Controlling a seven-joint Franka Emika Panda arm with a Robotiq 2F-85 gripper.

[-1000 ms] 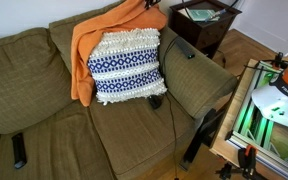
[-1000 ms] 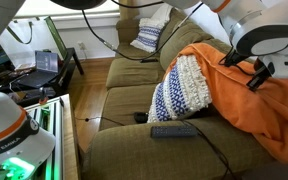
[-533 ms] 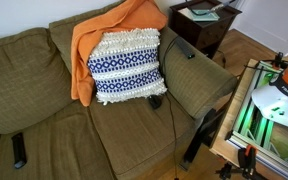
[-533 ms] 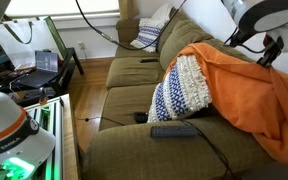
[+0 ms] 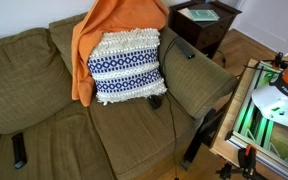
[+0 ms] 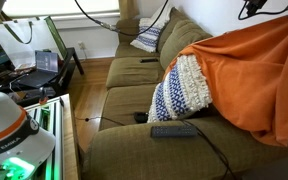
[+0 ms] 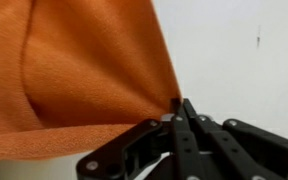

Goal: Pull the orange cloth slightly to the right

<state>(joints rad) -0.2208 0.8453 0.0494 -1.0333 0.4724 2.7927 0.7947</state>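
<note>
The cloth-draped sofa back lies below my gripper, so my gripper lowers toward it next and opens its fingers to release the pinched edge fold.
The orange cloth [image 5: 119, 20] hangs in a taut sheet over the sofa back, lifted at its top, and drapes behind the patterned pillow [image 5: 126, 64]. In an exterior view the orange cloth [image 6: 249, 70] stretches up to the top right, where a dark bit of my gripper [image 6: 259, 8] shows at the frame edge. In the wrist view my gripper [image 7: 181, 106] is shut, its fingertips pinching a corner of the orange cloth [image 7: 74, 70] in front of a white wall.
The olive sofa [image 5: 44, 90] has a remote [image 5: 19, 150] on its seat and a small black thing [image 5: 156, 101] by the pillow. A dark wood side table [image 5: 204, 25] stands beside the sofa arm. A second pillow [image 6: 149, 37] lies at the far end.
My gripper has risen with the cloth corner in it. The cloth has been pulled up from a slack drape into a taut sheet. The pillow has stayed put.
</note>
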